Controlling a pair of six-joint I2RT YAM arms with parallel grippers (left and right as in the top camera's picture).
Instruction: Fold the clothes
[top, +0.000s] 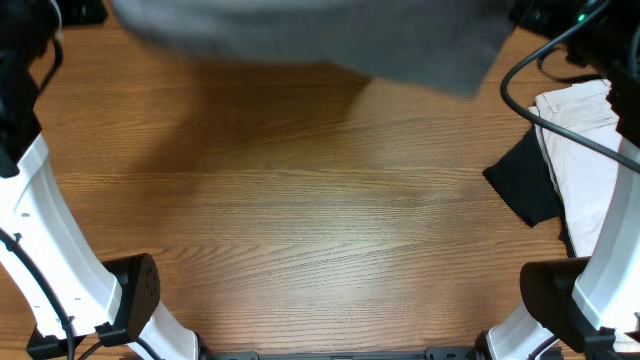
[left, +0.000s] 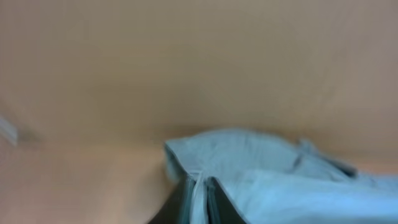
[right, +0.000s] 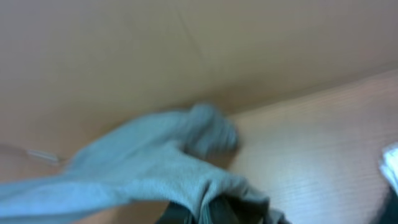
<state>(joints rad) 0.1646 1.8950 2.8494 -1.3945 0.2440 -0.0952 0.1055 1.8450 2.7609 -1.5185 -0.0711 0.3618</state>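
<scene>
The black garment is below my right gripper, nearer my base, so it should swing down and back next and release the shorts over bare wood beside the garment.
The grey shorts (top: 330, 35) hang blurred across the top of the overhead view, lifted above the wooden table. My left gripper (left: 198, 196) is shut on an edge of the grey shorts (left: 292, 186), with the fabric pinched between its dark fingers. My right gripper (right: 217, 211) is shut on another bunched part of the grey shorts (right: 143, 162). Neither gripper's fingers show in the overhead view; they are hidden by the cloth or out of frame.
Cream-white shorts (top: 585, 150) lie at the table's right edge, partly over a black garment (top: 528, 180). A black cable (top: 540, 60) loops at the upper right. Arm bases stand at the front left (top: 120, 300) and front right (top: 570, 300).
</scene>
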